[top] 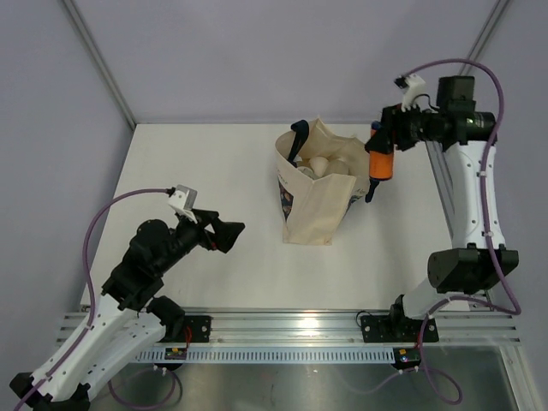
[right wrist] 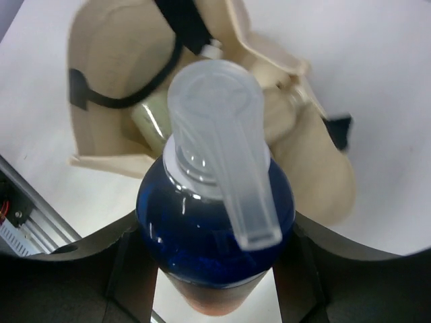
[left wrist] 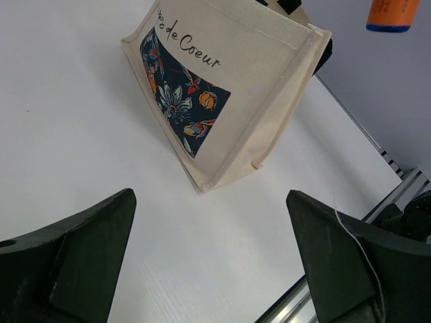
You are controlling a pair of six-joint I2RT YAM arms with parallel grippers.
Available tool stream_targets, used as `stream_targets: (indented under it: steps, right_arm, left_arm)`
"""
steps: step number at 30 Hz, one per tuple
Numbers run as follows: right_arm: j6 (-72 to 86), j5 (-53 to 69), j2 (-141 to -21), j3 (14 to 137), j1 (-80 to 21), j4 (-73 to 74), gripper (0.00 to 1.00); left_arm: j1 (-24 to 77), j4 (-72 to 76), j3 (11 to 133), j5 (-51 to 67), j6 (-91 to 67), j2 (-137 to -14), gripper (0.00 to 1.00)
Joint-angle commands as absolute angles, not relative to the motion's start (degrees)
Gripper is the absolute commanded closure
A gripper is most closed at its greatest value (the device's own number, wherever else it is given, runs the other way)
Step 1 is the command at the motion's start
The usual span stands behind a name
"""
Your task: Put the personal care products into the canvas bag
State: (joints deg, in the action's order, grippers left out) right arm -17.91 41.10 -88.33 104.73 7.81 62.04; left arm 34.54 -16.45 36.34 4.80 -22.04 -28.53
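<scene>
The robot's right gripper will next go to the left in the top view over the bag's opening, then down there, because space beside the pale green bottle is free.
The beige canvas bag [top: 315,184] stands mid-table, open, with navy handles and a dark floral print [left wrist: 182,99] on one side. Several pale bottles [top: 325,167] lie inside it; the right wrist view shows a pale green one [right wrist: 151,118]. My right gripper [top: 383,163] is shut on an orange bottle [top: 380,163] with a dark blue shoulder [right wrist: 209,235] and a clear pump top [right wrist: 219,128], held in the air just right of the bag's opening. My left gripper [top: 224,233] is open and empty, left of the bag, well above the table.
The white table [top: 214,171] has grey walls at the back and sides. An aluminium rail [top: 291,330] runs along the near edge. The bottom of the orange bottle [left wrist: 392,13] shows at the top right of the left wrist view.
</scene>
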Motion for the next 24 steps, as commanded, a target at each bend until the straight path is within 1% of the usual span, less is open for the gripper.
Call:
stream_targets:
  steps: [1,2,3,4,5,6,8,11,12,14,15,16,18,19,20,23,24]
  right_arm:
    - [-14.1,34.0,-97.1,120.7,-2.2,60.8,1.0]
    - [-14.8,30.4,-99.8,124.1,-6.0,60.8,1.0]
    - [-15.2,28.8,-104.5,127.2,-7.8,60.5,1.0]
    - [-16.2,27.2,-106.5,131.5,-9.4,59.7,1.0]
    - [-17.2,26.4,-108.4,132.9,-12.4,59.2,1.0]
    - [-18.2,25.3,-111.7,134.0,-13.6,59.0,1.0]
    - [-18.5,26.2,-114.2,135.4,-16.8,59.0,1.0]
    - [-17.6,30.8,-115.1,129.9,-18.5,57.2,1.0]
    - [-16.4,35.0,-112.9,124.1,-18.9,54.9,1.0]
    - [-14.8,39.9,-107.7,117.2,-19.5,51.8,1.0]
    - [-13.7,40.7,-105.8,110.5,-19.9,50.1,1.0]
    - [-12.2,40.7,-104.3,107.3,-20.2,46.8,1.0]
    - [-8.5,40.2,-101.4,101.1,-20.9,44.8,1.0]
    - [-7.7,40.7,-101.3,99.8,-21.8,44.7,0.99]
    - [-6.6,41.0,-101.9,99.1,-22.3,45.1,0.92]
    - [-6.2,39.5,-102.7,96.3,-25.7,44.7,0.83]
    - [-6.4,35.9,-103.0,96.1,-26.6,44.6,0.7]
  left_arm:
    - [34.4,-14.1,39.7,6.2,-21.4,-29.7,0.01]
    - [34.4,-14.7,40.2,5.9,-21.6,-29.6,0.01]
    - [34.4,-14.9,40.2,5.9,-22.0,-29.4,0.01]
    - [34.4,-15.1,40.2,5.6,-22.7,-29.3,0.01]
    - [34.4,-15.8,40.2,5.2,-22.9,-28.7,0.01]
    - [34.4,-16.2,40.2,5.0,-23.1,-28.6,0.01]
    - [34.4,-17.7,40.5,4.0,-23.6,-28.0,0.01]
    - [34.4,-19.2,41.0,2.1,-23.6,-27.2,0.01]
    - [34.4,-19.3,40.7,1.8,-23.6,-26.7,0.01]
    - [34.4,-19.3,40.4,1.4,-23.7,-26.5,0.01]
    - [34.4,-19.2,40.3,1.3,-23.8,-26.5,0.01]
    - [34.4,-18.9,39.7,1.2,-23.8,-26.5,0.01]
    - [34.4,-17.8,39.2,1.6,-23.7,-26.9,0.01]
    - [34.4,-17.3,38.7,1.7,-23.6,-27.4,0.01]
    - [34.4,-16.3,38.6,2.1,-23.6,-27.9,0.01]
    - [34.4,-15.3,39.3,3.6,-23.5,-30.0,0.01]
    - [34.4,-15.3,39.6,3.9,-23.4,-30.5,0.01]
